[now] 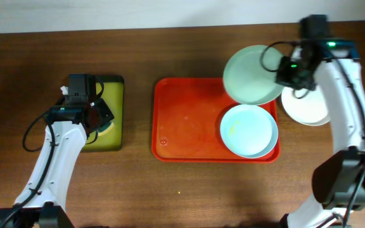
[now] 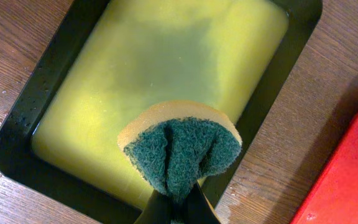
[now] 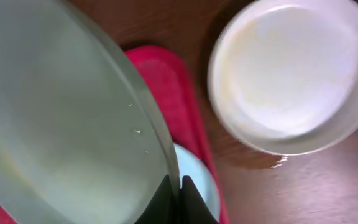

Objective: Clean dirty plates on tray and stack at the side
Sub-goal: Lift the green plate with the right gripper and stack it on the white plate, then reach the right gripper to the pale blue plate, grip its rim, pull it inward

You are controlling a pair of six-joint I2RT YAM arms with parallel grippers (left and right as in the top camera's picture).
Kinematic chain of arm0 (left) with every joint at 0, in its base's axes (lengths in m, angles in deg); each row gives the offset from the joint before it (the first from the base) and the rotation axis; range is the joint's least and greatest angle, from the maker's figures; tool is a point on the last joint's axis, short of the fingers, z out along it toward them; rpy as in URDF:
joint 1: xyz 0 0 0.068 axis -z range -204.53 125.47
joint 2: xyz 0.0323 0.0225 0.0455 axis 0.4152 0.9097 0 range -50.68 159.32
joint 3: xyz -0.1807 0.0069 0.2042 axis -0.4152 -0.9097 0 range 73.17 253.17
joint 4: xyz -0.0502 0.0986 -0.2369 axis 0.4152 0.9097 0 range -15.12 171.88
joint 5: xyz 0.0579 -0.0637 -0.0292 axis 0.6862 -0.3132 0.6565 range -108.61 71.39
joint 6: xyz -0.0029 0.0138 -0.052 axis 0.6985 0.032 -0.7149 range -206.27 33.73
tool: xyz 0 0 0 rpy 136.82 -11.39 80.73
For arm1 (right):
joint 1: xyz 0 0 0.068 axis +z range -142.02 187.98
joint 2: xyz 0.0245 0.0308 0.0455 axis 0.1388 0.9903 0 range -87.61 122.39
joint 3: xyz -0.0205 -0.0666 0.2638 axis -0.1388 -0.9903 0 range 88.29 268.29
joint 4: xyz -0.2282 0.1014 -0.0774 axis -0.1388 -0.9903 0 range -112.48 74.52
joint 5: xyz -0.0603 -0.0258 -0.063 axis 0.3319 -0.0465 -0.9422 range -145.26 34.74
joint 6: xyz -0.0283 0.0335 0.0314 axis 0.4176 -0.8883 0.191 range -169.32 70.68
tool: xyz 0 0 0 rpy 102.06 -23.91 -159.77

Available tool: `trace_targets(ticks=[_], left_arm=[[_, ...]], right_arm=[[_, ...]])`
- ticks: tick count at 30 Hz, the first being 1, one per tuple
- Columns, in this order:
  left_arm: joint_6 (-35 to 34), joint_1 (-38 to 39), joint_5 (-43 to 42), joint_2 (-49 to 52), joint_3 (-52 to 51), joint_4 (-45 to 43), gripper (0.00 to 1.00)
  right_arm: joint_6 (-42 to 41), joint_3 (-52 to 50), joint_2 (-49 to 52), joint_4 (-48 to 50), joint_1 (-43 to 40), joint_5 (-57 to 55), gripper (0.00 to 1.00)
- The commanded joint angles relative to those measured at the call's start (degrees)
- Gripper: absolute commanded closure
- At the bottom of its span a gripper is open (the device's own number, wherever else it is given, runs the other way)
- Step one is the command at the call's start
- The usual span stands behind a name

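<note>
The right gripper carries the mint green plate past the edge of the red tray and down onto the white plate (image 1: 307,103) (image 3: 292,73) next.
The red tray (image 1: 189,120) lies mid-table. The pale blue plate (image 1: 248,130) with a yellowish smear rests in its right end and shows in the right wrist view (image 3: 199,180). My right gripper (image 1: 284,71) is shut on the rim of the mint green plate (image 1: 251,75), held above the tray's far right corner; it fills the right wrist view (image 3: 61,124), pinched by the fingers (image 3: 176,186). The white plate (image 1: 306,106) sits on the table right of the tray (image 3: 291,74). My left gripper (image 2: 178,205) is shut on a folded yellow-green sponge (image 2: 179,146) over the small tray.
A black-rimmed tray (image 1: 109,114) holding yellow-green liquid (image 2: 154,74) stands left of the red tray, under my left gripper (image 1: 84,101). Wooden table (image 1: 170,190) all around. The red tray's edge shows at the lower right of the left wrist view (image 2: 347,186).
</note>
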Motion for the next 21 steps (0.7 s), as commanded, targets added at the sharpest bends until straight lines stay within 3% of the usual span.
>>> trace_targets(ticks=[1, 5, 9, 14, 18, 19, 20, 21], left_arm=[[0.7, -0.1, -0.2, -0.7, 0.0, -0.1, 1.00], [0.7, -0.1, -0.2, -0.7, 0.0, -0.2, 1.00], [0.7, -0.1, -0.2, -0.7, 0.0, -0.2, 1.00], [0.7, -0.1, -0.2, -0.7, 0.0, -0.4, 1.00], [0.7, -0.1, -0.2, -0.7, 0.0, -0.6, 1.00], [0.7, -0.1, -0.2, -0.7, 0.0, -0.6, 1.00], [0.7, -0.1, -0.2, -0.7, 0.0, -0.6, 1.00], [0.7, -0.1, -0.2, -0.7, 0.0, -0.6, 1.00]], right_arm=[[2.8, -0.3, -1.8, 0.9, -8.2, 5.1, 0.96], [2.7, -0.9, -0.3, 4.6, -16.6, 4.8, 0.96], [1.2, -9.0, 2.0, 16.4, -22.1, 4.7, 0.96], [1.2, -16.9, 2.2, 23.8, -25.0, 2.9, 0.96], [1.2, -21.8, 2.2, 27.9, -25.0, 2.3, 0.91], [1.2, -21.8, 2.2, 28.1, -25.0, 2.3, 0.82], [1.2, -21.8, 2.2, 28.0, -25.0, 2.3, 0.62], [1.2, -21.7, 2.1, 27.5, -25.0, 2.3, 0.48]])
